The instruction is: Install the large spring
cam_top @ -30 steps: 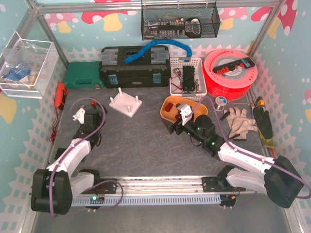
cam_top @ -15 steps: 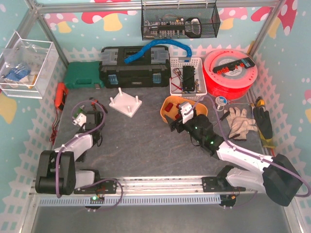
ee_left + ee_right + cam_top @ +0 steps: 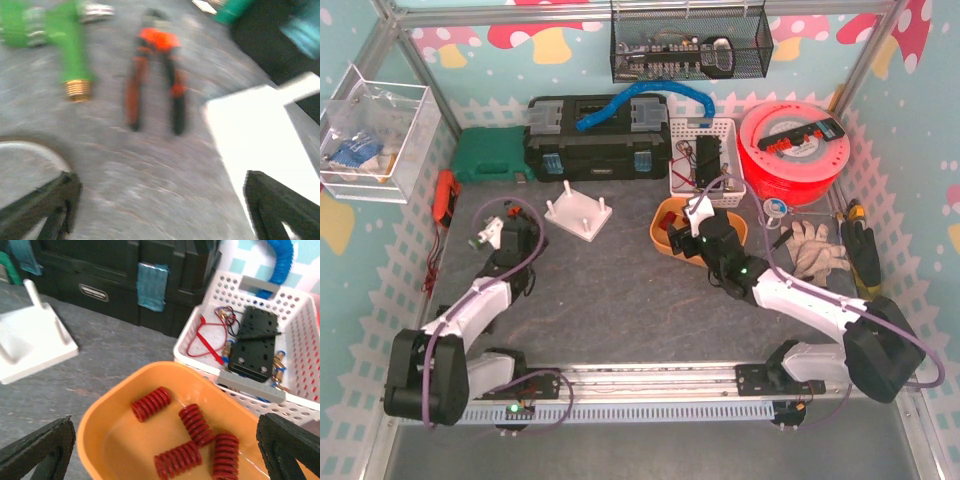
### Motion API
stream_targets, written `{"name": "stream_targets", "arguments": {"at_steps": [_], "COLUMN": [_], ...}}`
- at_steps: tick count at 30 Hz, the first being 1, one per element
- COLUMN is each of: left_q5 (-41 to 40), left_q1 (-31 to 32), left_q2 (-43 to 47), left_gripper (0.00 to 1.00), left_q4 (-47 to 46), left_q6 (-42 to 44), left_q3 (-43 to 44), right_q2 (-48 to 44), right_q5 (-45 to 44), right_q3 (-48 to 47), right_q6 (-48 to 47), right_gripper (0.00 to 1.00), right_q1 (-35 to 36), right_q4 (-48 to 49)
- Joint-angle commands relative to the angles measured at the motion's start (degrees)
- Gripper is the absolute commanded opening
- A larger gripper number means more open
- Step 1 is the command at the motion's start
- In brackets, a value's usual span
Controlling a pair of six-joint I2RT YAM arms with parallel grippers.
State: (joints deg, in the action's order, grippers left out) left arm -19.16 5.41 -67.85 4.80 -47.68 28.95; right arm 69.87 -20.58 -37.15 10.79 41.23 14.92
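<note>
The right gripper moves down next and straddles the coils of the red spring. The spring lies below it, toward the right in its wrist view, lengthwise between my fingers.
Several red springs (image 3: pixel 151 403) lie loose in the orange bowl (image 3: pixel 107 412), all looking alike in size. My right gripper (image 3: pixel 164 455) hangs open just above that bowl (image 3: pixel 665 240), with nothing between its fingers. The white base (image 3: pixel 578 215) with upright pegs sits left of the bowl and shows at the left edge of the right wrist view (image 3: pixel 30 342). My left gripper (image 3: pixel 518 240) is open and empty over the grey mat, left of the base. Its blurred wrist view has the base (image 3: pixel 260 135) at the right.
Orange-handled pliers (image 3: pixel 155 80) and a green hose nozzle (image 3: pixel 70 45) lie ahead of the left gripper. A black toolbox (image 3: pixel 598 150), a green case (image 3: pixel 492 155), a white basket (image 3: pixel 705 160) and a red spool (image 3: pixel 792 150) line the back. Gloves (image 3: pixel 815 255) lie right.
My left gripper has gone from shut to open and its arm has shifted slightly. The right arm has moved forward until its gripper hangs over the orange bowl.
</note>
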Motion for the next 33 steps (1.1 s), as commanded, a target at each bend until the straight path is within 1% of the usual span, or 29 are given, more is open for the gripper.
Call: {"name": "stream_targets", "arguments": {"at_steps": [1, 3, 5, 8, 9, 10, 12, 14, 18, 20, 23, 27, 30, 33], "left_q5": [0.66, 0.74, 2.87, 4.15, 5.98, 9.92, 18.26, 23.19, 31.37, 31.33, 28.93, 28.71, 27.45, 26.92], "left_q1": [9.35, 14.35, 18.81, 24.60, 25.84, 26.89, 28.51, 29.21, 29.23, 29.26, 29.30, 29.25, 29.33, 29.31], "left_q2": [2.58, 2.00, 1.14, -0.45, -0.89, -1.28, -1.86, -2.03, -1.33, -1.49, -2.70, -2.99, -3.63, -4.86], "left_gripper": [0.97, 0.99, 0.99, 0.99, 0.99, 0.99, 0.99, 0.99, 0.99, 0.99, 0.99, 0.99, 0.99, 0.99], "left_q4": [-4.13, -5.07, -6.87, -11.14, -13.03, -14.75, -18.31, -21.82, -32.52, -35.53, -37.38, -34.88, -36.58, -36.24], "left_q6": [9.14, 11.75, 16.25, 20.57, 22.76, 26.31, 30.50, 31.12, 32.47, 33.90, 35.54, 35.71, 35.30, 35.58], "left_q3": [3.68, 5.33, 6.81, 8.31, 8.58, 8.89, 8.95, 7.91, 1.22, -1.60, -3.41, -1.60, -2.67, -2.10], "right_q2": [3.01, 3.96, 4.30, 5.13, 5.64, 6.28, 8.12, 10.59, 14.32, 15.68, 18.16, 21.54, 23.44, 24.61], "right_q5": [-0.34, 1.75, 4.80, 10.87, 11.99, 12.56, 12.75, 12.72, 11.83, 11.10, 10.97, 12.31, 12.94, 14.03], "right_q3": [-4.50, -5.94, -6.62, -7.57, -7.99, -8.59, -9.77, -11.28, -13.44, -13.71, -13.99, -15.18, -16.43, -17.02], "right_q6": [2.26, 3.13, 3.82, 4.74, 4.96, 5.00, 5.04, 5.15, 5.55, 5.34, 4.99, 4.54, 3.83, 3.71], "right_gripper": [0.98, 0.97, 0.94, 0.88, 0.86, 0.84, 0.81, 0.75, 0.59, 0.55, 0.52, 0.45, 0.44, 0.44], "right_q1": [-3.49, -5.89, -8.46, -12.39, -13.34, -14.22, -14.99, -15.49, -15.90, -16.19, -17.63, -19.36, -19.78, -19.83], "right_q4": [-8.72, -11.73, -13.53, -16.00, -16.98, -17.89, -19.71, -21.48, -23.40, -23.57, -23.64, -23.49, -23.29, -22.77]}}
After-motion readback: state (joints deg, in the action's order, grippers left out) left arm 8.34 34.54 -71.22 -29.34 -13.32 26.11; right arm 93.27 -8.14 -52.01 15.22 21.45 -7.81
